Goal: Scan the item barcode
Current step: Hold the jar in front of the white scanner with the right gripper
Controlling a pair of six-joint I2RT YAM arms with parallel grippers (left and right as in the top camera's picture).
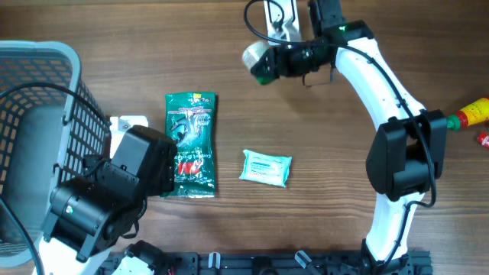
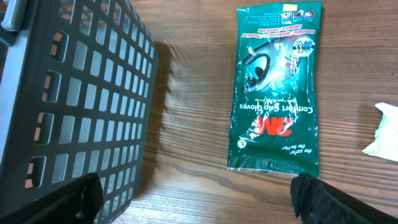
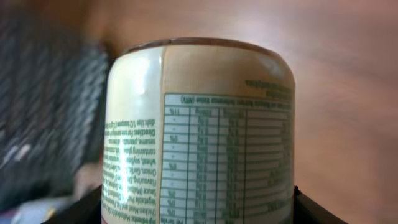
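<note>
My right gripper will swing to bare wood near the red-yellow bottle, below the gripper and to its right in the overhead view, then lower and release the jar.
The item is a cream-coloured jar with a green lid. In the overhead view the jar is held sideways above the far middle of the table. My right gripper is shut on the jar, and its black fingers clasp both sides. A printed nutrition table faces the right wrist camera; no barcode shows. My left gripper is open over bare wood near the table's front left, its fingertips wide apart with nothing between them.
A grey mesh basket stands at the left, close beside the left gripper. A green glove packet and a pale wipes packet lie mid-table. A white device sits at the far edge. A red-yellow bottle lies far right.
</note>
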